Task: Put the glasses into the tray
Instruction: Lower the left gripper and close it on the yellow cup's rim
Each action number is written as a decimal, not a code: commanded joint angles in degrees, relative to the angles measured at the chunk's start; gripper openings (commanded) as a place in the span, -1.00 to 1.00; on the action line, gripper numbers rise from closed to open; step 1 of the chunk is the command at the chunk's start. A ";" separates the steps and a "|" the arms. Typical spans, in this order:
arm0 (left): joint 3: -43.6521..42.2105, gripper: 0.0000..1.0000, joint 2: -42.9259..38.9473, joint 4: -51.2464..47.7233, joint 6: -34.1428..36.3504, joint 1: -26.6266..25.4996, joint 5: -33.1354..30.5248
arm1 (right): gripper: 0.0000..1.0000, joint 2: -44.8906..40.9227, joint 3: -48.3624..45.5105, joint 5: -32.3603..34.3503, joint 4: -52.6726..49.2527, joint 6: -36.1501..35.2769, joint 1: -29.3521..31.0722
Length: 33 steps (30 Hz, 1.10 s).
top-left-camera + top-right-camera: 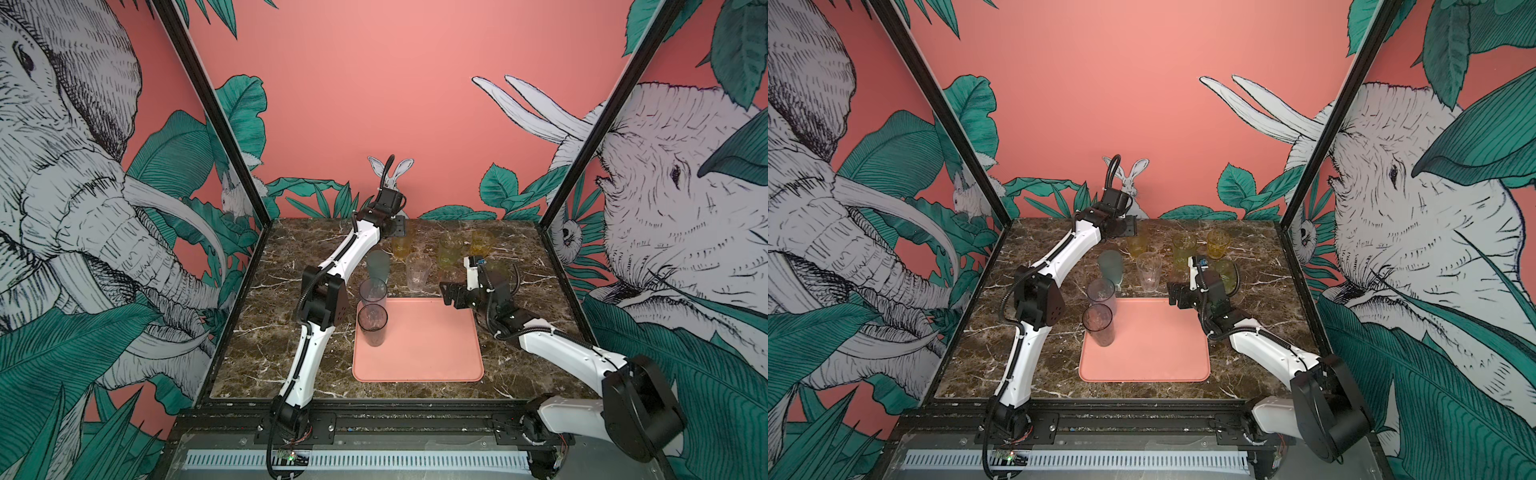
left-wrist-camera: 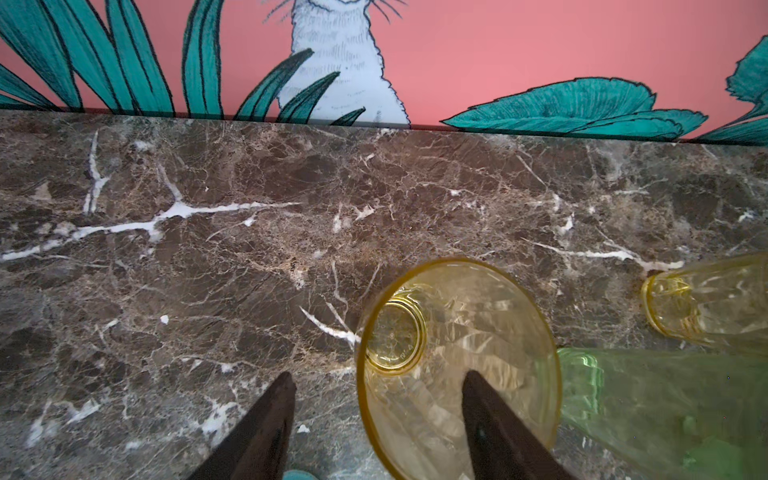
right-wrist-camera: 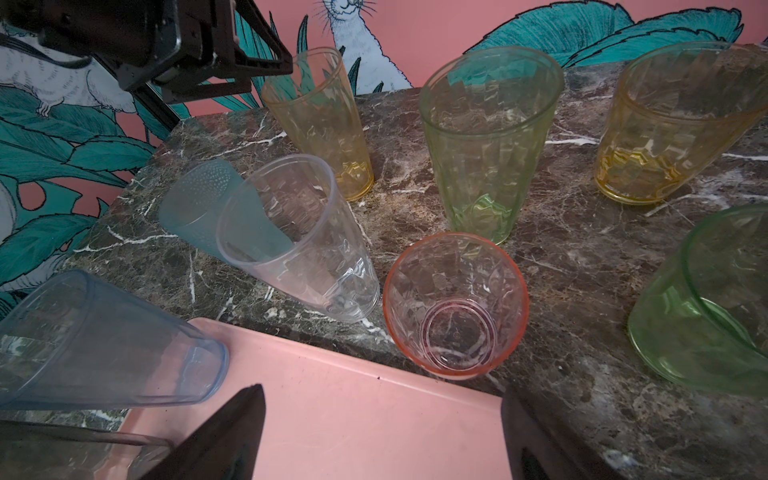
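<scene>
My left gripper should move its fingers down on both sides of the amber glass's rim and close, because the rim is below, with its edge away from the green glass between my fingers.
The salmon-pink tray lies front centre. A bluish glass and a smoky grey glass stand along its left side. On the marble behind it are a teal-grey glass, a clear one, a tall green one, a pink one, a short amber one and a short green one. My left gripper hovers open above a tall amber glass, one finger over its mouth and one outside the rim. My right gripper is open and empty over the tray's far right corner.
The painted back wall rises right behind the amber glasses. The glasses at the back stand close together. My right arm hides part of the short green glass in both top views. Black frame posts mark the table's back corners.
</scene>
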 commanded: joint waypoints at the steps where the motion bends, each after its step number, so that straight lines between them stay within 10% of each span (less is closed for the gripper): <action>1: 3.38 0.31 0.83 -0.51 -1.21 0.53 -0.52 | 0.82 -1.23 -0.88 0.36 1.68 -0.46 -0.15; 33: 3.62 -0.38 2.96 -0.87 -2.95 2.46 1.79 | 0.82 0.47 0.15 -0.97 1.29 0.08 -0.13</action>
